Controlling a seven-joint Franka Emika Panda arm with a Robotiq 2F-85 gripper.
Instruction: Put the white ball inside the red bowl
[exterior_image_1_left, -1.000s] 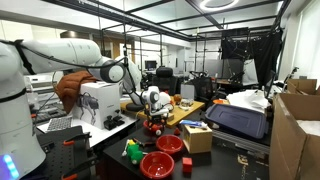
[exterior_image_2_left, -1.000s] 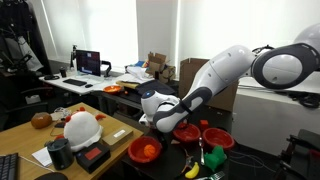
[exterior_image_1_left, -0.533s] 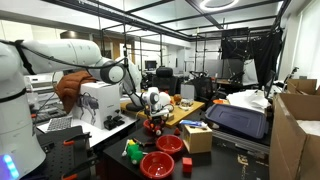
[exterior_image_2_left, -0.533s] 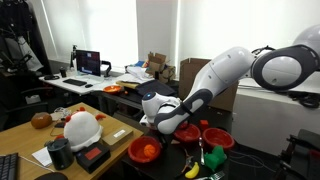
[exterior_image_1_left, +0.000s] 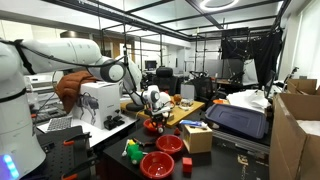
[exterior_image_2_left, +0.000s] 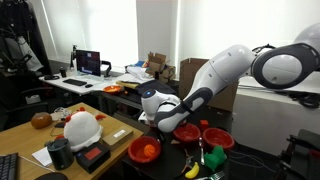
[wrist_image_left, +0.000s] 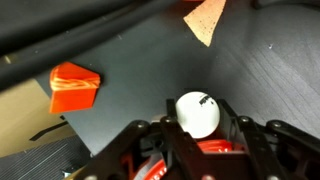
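Note:
I will next lift my gripper past the bowl's rim, then shift and lower it over the red bowl (wrist_image_left: 155, 171) below, toward the wooden table, to release the ball (wrist_image_left: 198, 113).
In the wrist view the small white ball (wrist_image_left: 198, 113), marked with a black smudge, sits between my gripper's (wrist_image_left: 199, 122) two black fingers (wrist_image_left: 165, 132), which are shut against its sides. Something red (wrist_image_left: 208, 151) shows just under the ball, between the fingers. In both exterior views the gripper (exterior_image_1_left: 152, 112) (exterior_image_2_left: 151, 121) hangs low over the dark table, and the ball shows at its fingertips in the first but cannot be made out in the second. Red bowls stand nearby: two (exterior_image_1_left: 170, 143) (exterior_image_1_left: 157, 164) toward the table's front, and one by the gripper.
An orange crumpled object (wrist_image_left: 75, 85) and an orange scrap (wrist_image_left: 205, 20) lie on the dark tabletop (wrist_image_left: 130, 60). A white boxy machine (exterior_image_1_left: 100, 100) stands behind the arm. A small cardboard box (exterior_image_1_left: 197, 137) and a green item (exterior_image_1_left: 133, 151) sit near the bowls.
The jaws have closed from open onto the white ball. The arm has hardly moved.

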